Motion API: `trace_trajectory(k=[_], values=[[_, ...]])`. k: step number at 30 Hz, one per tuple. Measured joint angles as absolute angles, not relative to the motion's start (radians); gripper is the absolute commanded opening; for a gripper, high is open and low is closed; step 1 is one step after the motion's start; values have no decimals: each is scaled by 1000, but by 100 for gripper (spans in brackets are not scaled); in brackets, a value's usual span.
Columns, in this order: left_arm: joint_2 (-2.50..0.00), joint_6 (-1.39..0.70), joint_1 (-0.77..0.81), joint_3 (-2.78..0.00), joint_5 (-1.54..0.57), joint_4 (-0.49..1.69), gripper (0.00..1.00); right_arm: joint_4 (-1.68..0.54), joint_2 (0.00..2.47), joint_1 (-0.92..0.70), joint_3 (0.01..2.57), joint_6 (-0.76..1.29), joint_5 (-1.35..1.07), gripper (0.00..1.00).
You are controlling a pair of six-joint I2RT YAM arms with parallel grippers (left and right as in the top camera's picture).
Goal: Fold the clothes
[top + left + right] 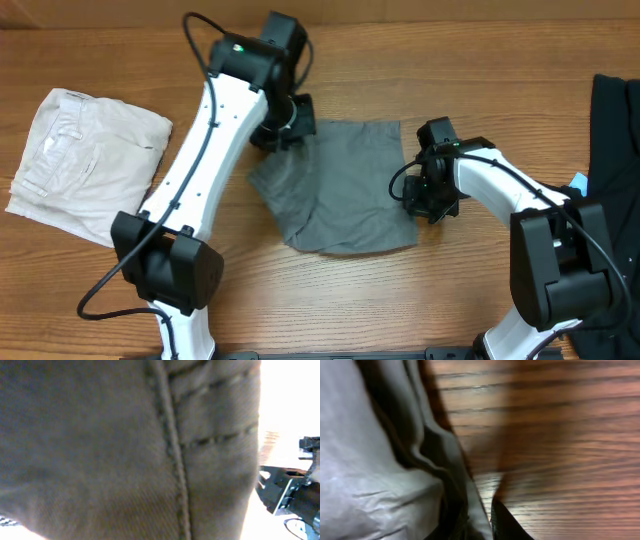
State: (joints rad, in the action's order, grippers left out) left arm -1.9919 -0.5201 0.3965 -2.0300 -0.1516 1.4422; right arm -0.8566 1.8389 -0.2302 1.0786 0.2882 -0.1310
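The flat part of the shorts is to the right of my left gripper in the overhead view, so I should move the raised fabric that way over it next and let go.
The clothes (345, 190), a pair of plain grey shorts, lie partly folded at the table's middle. My left gripper (283, 130) sits at their upper left corner, shut on the fabric. Grey cloth with a stitched seam (172, 450) fills the left wrist view and hides the fingers. My right gripper (425, 200) is at the shorts' right edge. In the right wrist view a thin fold of the clothes (370, 485) runs down between the dark fingertips (507, 525), which are part open around it just above the wood.
Cream-white folded shorts (85, 160) lie at the left of the wooden table (400, 290). A black garment (615, 130) lies along the right edge. The right arm (290, 490) shows at the right of the left wrist view.
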Motion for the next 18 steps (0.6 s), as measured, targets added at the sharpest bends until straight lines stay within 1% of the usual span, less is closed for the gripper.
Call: trace_trajectory(k=[8, 9, 11, 12, 13, 14, 18], values=[[-1992, -564, 479, -1950, -155, 1344, 8, -852, 1837, -232, 1077, 288, -134, 20], [-1992, -568, 487, -1944, -157, 1337, 11, -852, 1837, -232, 1077, 289, -134, 20], [-1992, -572, 503, -1937, -160, 1327, 21, -852, 1837, -232, 1077, 288, -134, 20], [-1992, -575, 508, -1937, -160, 1322, 24, -852, 1837, -232, 1077, 288, -134, 20], [-1992, -578, 514, -1937, -163, 1314, 35, -852, 1837, -232, 1077, 288, -134, 20], [-1992, -578, 518, -1937, -164, 1306, 39, -852, 1837, -232, 1077, 288, -134, 20], [-1992, -574, 531, -1937, -198, 1270, 41, -850, 1837, -232, 1077, 288, -135, 20]])
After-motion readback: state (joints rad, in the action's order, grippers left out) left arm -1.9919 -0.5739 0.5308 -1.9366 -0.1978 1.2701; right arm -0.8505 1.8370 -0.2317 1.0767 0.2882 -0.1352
